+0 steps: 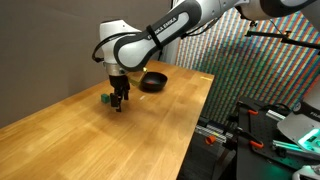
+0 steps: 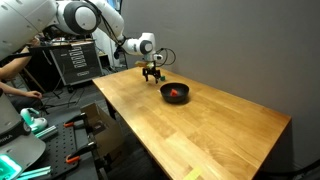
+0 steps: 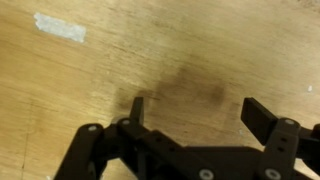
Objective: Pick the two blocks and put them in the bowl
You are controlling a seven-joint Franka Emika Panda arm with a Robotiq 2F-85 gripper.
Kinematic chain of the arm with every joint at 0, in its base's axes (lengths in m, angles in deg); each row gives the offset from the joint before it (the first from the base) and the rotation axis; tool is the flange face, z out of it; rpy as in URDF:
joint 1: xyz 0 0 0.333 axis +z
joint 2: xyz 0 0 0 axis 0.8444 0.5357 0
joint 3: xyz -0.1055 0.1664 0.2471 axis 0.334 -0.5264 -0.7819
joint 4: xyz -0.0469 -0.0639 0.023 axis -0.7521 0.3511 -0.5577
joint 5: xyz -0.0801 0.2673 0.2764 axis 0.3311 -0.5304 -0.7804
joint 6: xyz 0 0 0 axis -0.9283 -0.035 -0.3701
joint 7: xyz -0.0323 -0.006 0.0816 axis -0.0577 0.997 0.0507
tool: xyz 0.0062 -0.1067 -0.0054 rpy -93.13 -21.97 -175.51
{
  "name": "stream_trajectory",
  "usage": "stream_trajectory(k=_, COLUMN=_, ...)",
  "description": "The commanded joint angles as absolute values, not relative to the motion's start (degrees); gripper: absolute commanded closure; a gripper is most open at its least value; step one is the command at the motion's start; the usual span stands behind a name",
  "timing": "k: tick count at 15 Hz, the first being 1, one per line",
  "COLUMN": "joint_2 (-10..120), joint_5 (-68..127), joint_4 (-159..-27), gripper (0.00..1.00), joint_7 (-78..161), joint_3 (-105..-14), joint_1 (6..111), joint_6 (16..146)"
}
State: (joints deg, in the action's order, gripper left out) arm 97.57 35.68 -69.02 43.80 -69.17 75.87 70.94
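Note:
I will next move my gripper outward, toward the grey wall, to the dark green cube next to its open fingers.
The black bowl stands on the wooden table near its far edge; it also shows in an exterior view. The orange-red cube lies inside the bowl. The dark green cube sits on the table right beside my gripper, on the side away from the bowl. My gripper hangs low over the table, a short way from the bowl. In the wrist view the jaws are open with only bare wood between them. Neither cube nor the bowl shows there.
The table's side edge drops off toward equipment racks and cables. A grey wall stands behind the table. A pale tape patch lies on the wood. A person sits beside the table.

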Motion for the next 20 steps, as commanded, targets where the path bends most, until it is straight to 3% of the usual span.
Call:
stream_trajectory(k=1, joint_2=104.66, joint_5=35.97, joint_4=-55.61, gripper=0.0, joint_7=40.5, joint_3=-66.49, joint_1=78.29, joint_6=65.83)
stream_trajectory(k=11, joint_2=118.02, joint_5=36.33, joint_4=-31.73, gripper=0.0, joint_7=38.31, joint_3=-65.69, joint_1=79.25, joint_6=66.03)
stream_trajectory(k=15, joint_2=120.28, joint_5=35.67, joint_4=-28.45, gripper=0.0, joint_7=37.09, joint_3=-63.43, joint_1=79.21, joint_6=67.69)
stream_trajectory(k=16, joint_2=120.84, joint_5=35.74, joint_4=-27.4, gripper=0.25, joint_7=37.22, joint_3=-63.06, joint_1=79.28, joint_6=67.01)
stream_trajectory(k=17, joint_2=121.65, joint_5=36.06, joint_4=-26.37, gripper=0.28, joint_7=37.14, joint_3=-62.43, joint_1=79.47, joint_6=66.81)
stream_trajectory(k=20, joint_2=121.08, joint_5=36.82, joint_4=-27.81, gripper=0.51, joint_7=36.57, joint_3=-61.62, joint_1=79.84, joint_6=67.95)
